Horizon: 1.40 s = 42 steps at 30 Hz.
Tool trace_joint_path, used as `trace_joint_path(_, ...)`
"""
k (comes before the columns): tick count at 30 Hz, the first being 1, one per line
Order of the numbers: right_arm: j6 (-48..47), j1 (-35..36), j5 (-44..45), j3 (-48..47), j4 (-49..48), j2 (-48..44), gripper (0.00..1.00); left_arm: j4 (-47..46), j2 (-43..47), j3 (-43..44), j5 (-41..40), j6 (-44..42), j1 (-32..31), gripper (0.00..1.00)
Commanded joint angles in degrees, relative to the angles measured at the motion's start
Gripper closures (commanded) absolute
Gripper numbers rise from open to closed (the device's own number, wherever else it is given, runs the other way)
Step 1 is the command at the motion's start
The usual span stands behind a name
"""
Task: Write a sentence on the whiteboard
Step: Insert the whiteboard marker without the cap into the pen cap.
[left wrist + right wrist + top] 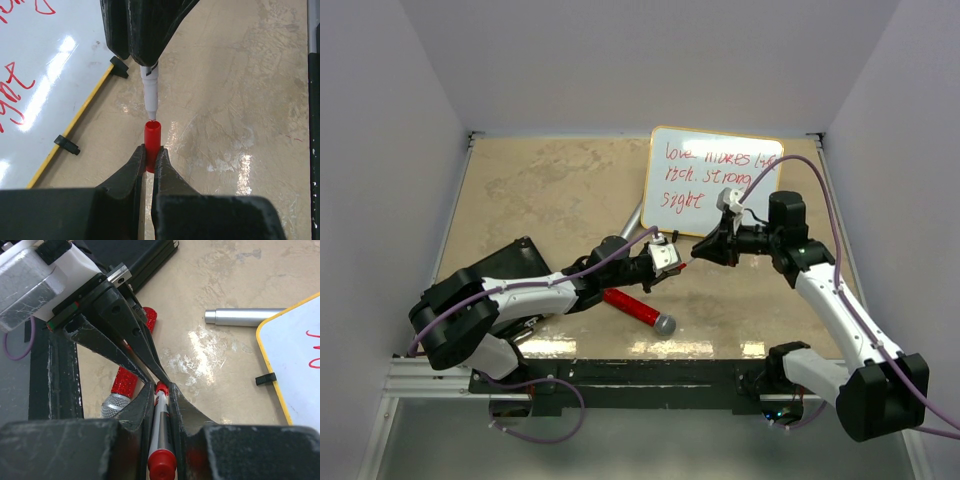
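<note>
The sentence (705,172) is written and the marker is uncapped, so I need to move my right gripper toward the cap, then lower it to the bare tabletop below and let go.
The whiteboard (665,222) lies at the far right of the table with the sentence (705,172) in red, three lines starting with "love". My left gripper (150,152) is shut on a red marker cap (152,137), its open end facing away. My right gripper (159,387) is shut on the red-and-grey marker (161,430). In the left wrist view the marker (149,90) points its white tip at the cap's mouth, just touching it. The two grippers meet in mid-air in front of the board, left (678,262) and right (698,248).
A red glitter microphone (638,310) lies on the table below the grippers. A silver cylinder (632,218) lies left of the board. A black flat box (510,262) sits at the near left under the left arm. The board's yellow edge and black feet (66,144) show nearby.
</note>
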<state>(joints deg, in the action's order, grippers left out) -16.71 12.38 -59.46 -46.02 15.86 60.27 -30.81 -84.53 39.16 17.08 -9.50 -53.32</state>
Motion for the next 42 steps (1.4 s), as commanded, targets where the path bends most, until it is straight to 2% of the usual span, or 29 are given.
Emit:
trace_joint_path(1, -0.7, 0.6, 1.4, -0.8, -0.7, 0.5, 1.0, -4.1, 0.9, 0.9, -0.3, 0.9, -0.1, 1.0)
trace_joint_path(16, -0.7, 2.4, 1.4, -1.4, -0.7, 4.1, 1.0, -7.0, 1.5, 4.5, -0.4, 9.1, -0.5, 1.0)
trace_joint_path(28, -1.3, 4.3, 2.5, -3.2, 0.8, 8.5, 1.0, -6.6, 1.9, 12.1, -2.9, 6.2, -2.4, 1.0)
trace_joint_path(35, -3.3, 6.0, 2.7, -5.6, 3.7, 14.0, 1.0, -7.0, 1.6, 22.2, -3.6, 2.8, -3.1, 1.0)
trace_joint_path(42, -4.9, 6.4, 1.3, -7.2, 6.0, 17.7, 1.0, -6.8, 0.9, 27.9, -3.5, 0.1, -3.1, 1.0)
